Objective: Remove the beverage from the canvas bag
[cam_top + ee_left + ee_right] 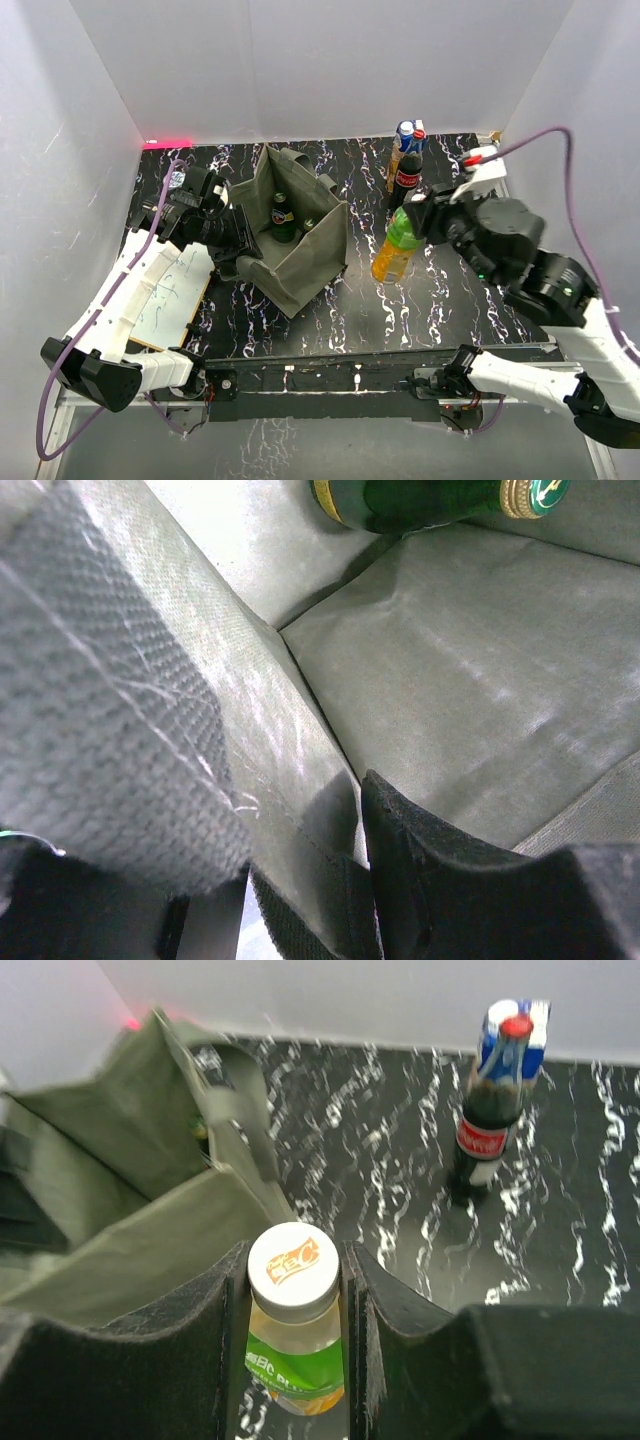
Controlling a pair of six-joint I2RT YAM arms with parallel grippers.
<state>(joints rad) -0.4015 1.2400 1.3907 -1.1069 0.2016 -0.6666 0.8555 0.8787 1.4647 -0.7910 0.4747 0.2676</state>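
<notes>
Next, my right gripper carries the orange juice bottle (295, 1330) outward and down onto the tabletop before the cola bottle and releases it, since that tabletop is clear.
The olive-grey canvas bag (300, 235) stands open on the dark marbled table. A green glass bottle (283, 218) stands inside it and also shows in the left wrist view (420, 500). My left gripper (238, 232) is shut on the bag's left wall (250, 730), one finger inside the bag. My right gripper (293, 1290) is shut on the neck of an orange juice bottle (295, 1330) with a white cap and green label. It holds the bottle tilted, to the right of the bag (130, 1190), over the table (397, 245).
A cola bottle (405, 180) and a blue carton with a white cap (409, 135) stand at the back right; both show in the right wrist view, the bottle (490, 1120) in front of the carton (520, 1040). A pale board (165, 295) lies at the left. White walls enclose the table.
</notes>
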